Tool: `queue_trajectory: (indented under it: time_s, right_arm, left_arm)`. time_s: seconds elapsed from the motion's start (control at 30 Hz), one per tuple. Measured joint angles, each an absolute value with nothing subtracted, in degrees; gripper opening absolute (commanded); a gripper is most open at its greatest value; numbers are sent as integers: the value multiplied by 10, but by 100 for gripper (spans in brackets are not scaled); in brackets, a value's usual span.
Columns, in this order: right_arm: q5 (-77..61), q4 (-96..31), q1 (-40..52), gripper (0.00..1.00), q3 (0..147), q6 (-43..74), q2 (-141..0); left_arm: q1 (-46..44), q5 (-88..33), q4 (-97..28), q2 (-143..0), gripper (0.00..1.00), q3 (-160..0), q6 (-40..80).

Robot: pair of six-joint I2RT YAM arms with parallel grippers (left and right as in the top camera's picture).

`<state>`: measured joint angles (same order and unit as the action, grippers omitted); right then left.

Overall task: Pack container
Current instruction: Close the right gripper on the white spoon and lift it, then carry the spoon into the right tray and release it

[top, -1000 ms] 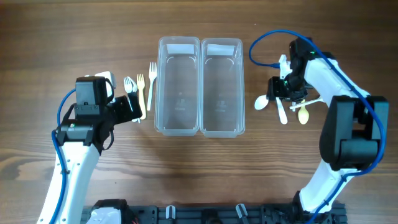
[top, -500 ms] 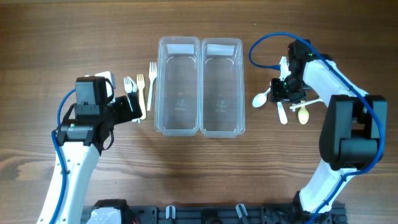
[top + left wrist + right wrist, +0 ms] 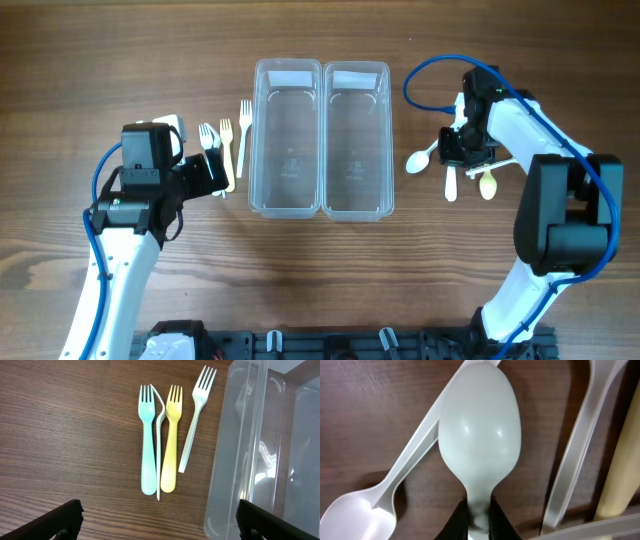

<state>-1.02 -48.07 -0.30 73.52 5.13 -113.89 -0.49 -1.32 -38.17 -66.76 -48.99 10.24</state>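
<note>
My right gripper holds the white spoon and will rise, move left in the overhead view over the bottom of the nearer clear container, which is empty, and release.
Two clear empty containers (image 3: 287, 140) (image 3: 356, 140) stand side by side mid-table. My right gripper (image 3: 457, 160) is shut on the neck of a white spoon (image 3: 480, 435), which lies low over the wood among other spoons; it also shows in the overhead view (image 3: 450, 184). A second white spoon (image 3: 350, 515) (image 3: 420, 160) lies beside it, its handle running under the held bowl. My left gripper (image 3: 160, 525) is open and empty, just short of a teal fork (image 3: 147, 445), a yellow fork (image 3: 171, 440) and a white fork (image 3: 197, 415).
A thin white fork (image 3: 160, 435) lies on its side between the teal and yellow ones. A yellow spoon (image 3: 487, 183) and more white handles (image 3: 580, 445) lie right of the held spoon. The left container's wall (image 3: 260, 450) is close to the forks.
My right gripper has shifted slightly, and the held white spoon has swung from tilted to nearly straight. The second white spoon has barely moved. The left arm has not moved.
</note>
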Motion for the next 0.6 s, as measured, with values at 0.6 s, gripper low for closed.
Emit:
queue_trajectory:
  time_s: [0.6]
  right_arm:
    - [-129, -479, 104, 4, 760, 109, -841]
  left_arm:
    - [-5, -13, -382, -668, 100, -490, 102]
